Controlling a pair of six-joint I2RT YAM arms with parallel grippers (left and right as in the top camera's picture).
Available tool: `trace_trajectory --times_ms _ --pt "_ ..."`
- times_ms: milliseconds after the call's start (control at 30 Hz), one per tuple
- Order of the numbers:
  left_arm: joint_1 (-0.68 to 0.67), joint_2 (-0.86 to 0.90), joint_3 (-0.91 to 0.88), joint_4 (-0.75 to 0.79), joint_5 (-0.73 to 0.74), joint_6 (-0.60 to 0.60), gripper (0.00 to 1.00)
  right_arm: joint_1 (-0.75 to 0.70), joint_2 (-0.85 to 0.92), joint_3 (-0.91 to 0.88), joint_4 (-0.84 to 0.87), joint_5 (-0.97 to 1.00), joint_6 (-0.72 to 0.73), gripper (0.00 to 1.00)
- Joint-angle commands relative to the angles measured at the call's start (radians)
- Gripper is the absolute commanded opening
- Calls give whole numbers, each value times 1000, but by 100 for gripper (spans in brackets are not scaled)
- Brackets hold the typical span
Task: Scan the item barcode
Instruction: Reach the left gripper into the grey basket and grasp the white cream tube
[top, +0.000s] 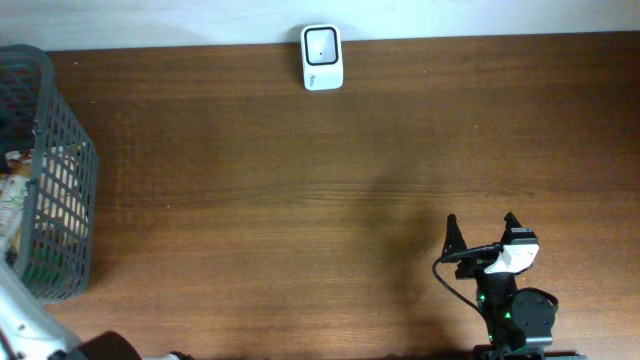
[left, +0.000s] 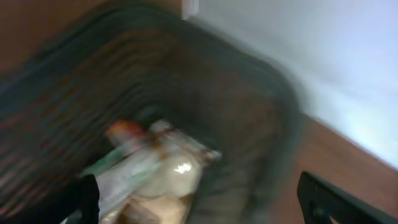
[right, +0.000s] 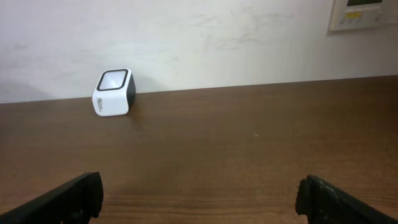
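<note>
I will next lower my left gripper past the basket's rim onto the middle of the white tube's body among the items inside the basket (top: 75, 215).
A white barcode scanner (top: 322, 57) with a dark window stands at the table's far edge; the right wrist view shows this scanner (right: 114, 92) far ahead on the left. Wrapped items (left: 155, 174) lie in a grey mesh basket (top: 75, 215) at the table's left edge. The left wrist view is blurred by motion. In it my left gripper (left: 202, 205) hangs open above the items, touching nothing. My right gripper (top: 481, 228) rests open and empty near the front right of the table, its fingers (right: 74, 199) spread wide over bare wood.
The basket wall (left: 261, 124) surrounds the items on all sides. A wall panel (right: 364, 12) sits high at the back right. Part of my left arm (top: 25, 330) shows at the front left corner, beside the basket.
</note>
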Motion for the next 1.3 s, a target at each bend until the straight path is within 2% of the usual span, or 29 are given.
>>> trace_trajectory --times_ms 0,167,400,467,567,633,1000,1267 --pt "30 87 -19 -19 -251 -43 99 8 -8 -9 2 -5 7 98" --pt "37 185 -65 -23 -339 -41 100 8 -8 -9 2 -5 7 98" --pt "62 253 -147 22 -334 100 99 8 -8 -9 2 -5 7 98" --pt "82 254 -201 82 -312 174 99 8 -8 -9 2 -5 7 98" --pt "107 261 -272 165 -146 369 99 8 -8 -9 2 -5 7 98" --pt "115 274 -310 204 -118 443 99 8 -8 -9 2 -5 7 98" --pt "117 424 -330 304 -105 464 100 8 -8 -9 2 -5 7 98" --pt "117 495 -330 349 -89 499 96 8 -8 -9 2 -5 7 98"
